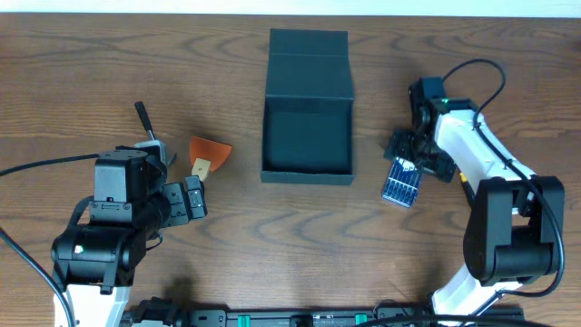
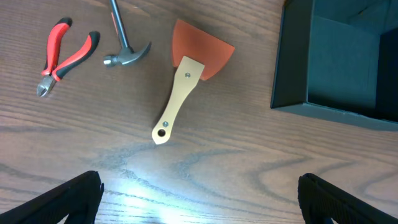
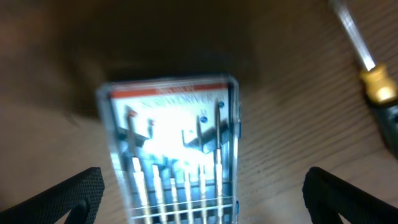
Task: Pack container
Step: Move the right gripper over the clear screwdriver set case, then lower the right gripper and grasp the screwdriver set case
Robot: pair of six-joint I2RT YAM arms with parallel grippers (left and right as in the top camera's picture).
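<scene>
The robot needs to lower its right gripper next onto the clear case (image 1: 402,182) (image 3: 175,163) between its open fingers, then close them on the case's long sides.
The dark teal-green container (image 1: 307,171) stands open at the table's middle, its flap lid (image 1: 309,56) laid back; its interior looks empty. It also shows in the left wrist view (image 2: 292,74). An orange scraper with a pale wooden handle (image 1: 207,154) (image 2: 186,81) lies left of it. A clear case of small screwdrivers (image 1: 400,184) (image 3: 174,149) lies right of the container, between the fingers of my right gripper (image 3: 202,193) (image 1: 418,156), which is open just above it. My left gripper (image 2: 199,199) (image 1: 191,200) is open and empty over bare table, short of the scraper.
Red-handled pliers (image 2: 62,56) and a small hammer (image 2: 124,46) (image 1: 150,132) lie left of the scraper. A yellow-collared screwdriver (image 3: 367,62) lies right of the case. Cables run along the right arm and the left table edge.
</scene>
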